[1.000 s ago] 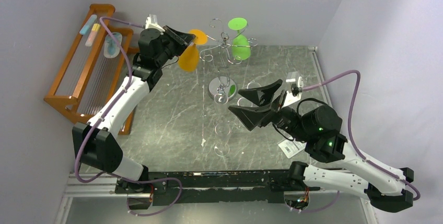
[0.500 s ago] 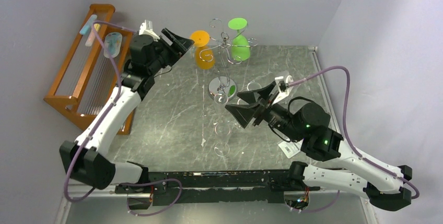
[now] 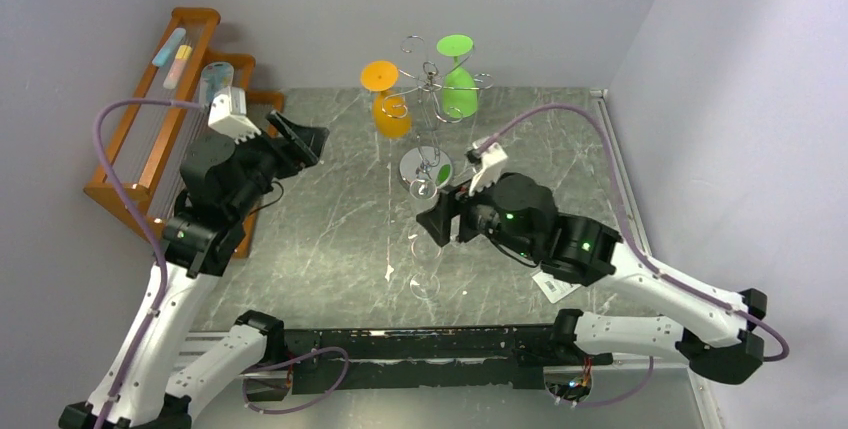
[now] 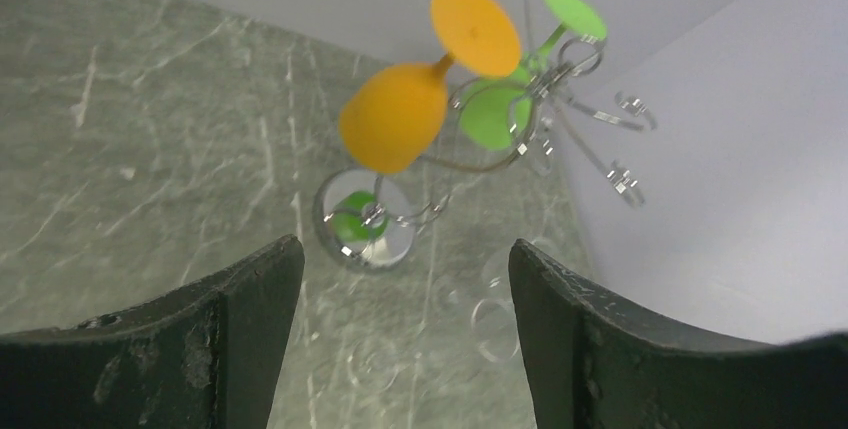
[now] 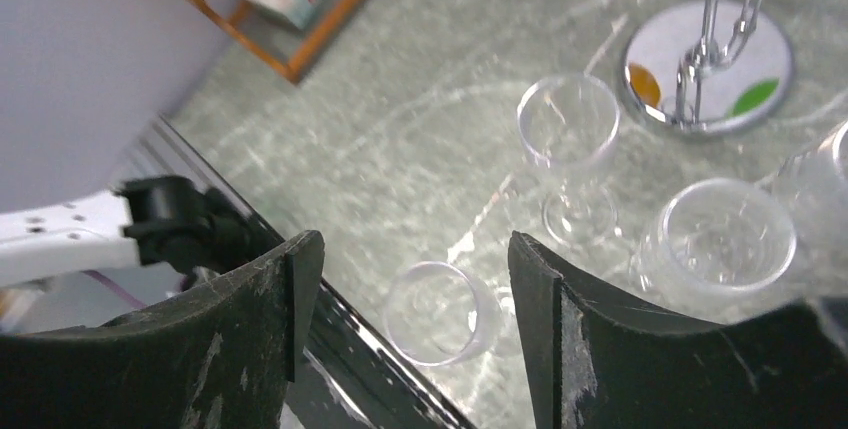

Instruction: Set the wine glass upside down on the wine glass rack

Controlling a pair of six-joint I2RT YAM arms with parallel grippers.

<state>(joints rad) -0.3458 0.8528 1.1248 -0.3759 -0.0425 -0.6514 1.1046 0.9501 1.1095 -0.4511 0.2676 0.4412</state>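
My right gripper should next reach for the clear wine glass, which stands before the rack's base, and go outward and down onto its upturned rim [image 3: 411,189] [image 5: 522,121].
The wine glass rack [image 3: 430,79] is a chrome wire stand on a round shiny base [image 3: 425,167] at the back middle. An orange wine glass [image 3: 386,101] and a green wine glass [image 3: 459,81] hang upside down from its arms; both also appear in the left wrist view, the orange wine glass [image 4: 395,114] and the green wine glass [image 4: 495,109]. My left gripper [image 3: 298,141] is open and empty, left of the rack and apart from it. My right gripper [image 5: 405,259] is open above a clear wine glass [image 5: 440,311] that stands upright on the table.
More clear wine glasses [image 5: 568,124] [image 5: 725,234] stand near the rack's base [image 5: 710,69]. A brown wooden stepped rack [image 3: 150,149] with small items fills the back left. A white tag [image 3: 550,284] lies by the right arm. Grey walls close in behind and to the right.
My left gripper opened and let go of the orange glass, which now hangs on the rack, then drew back to the left. My right arm came down over the clear glasses.
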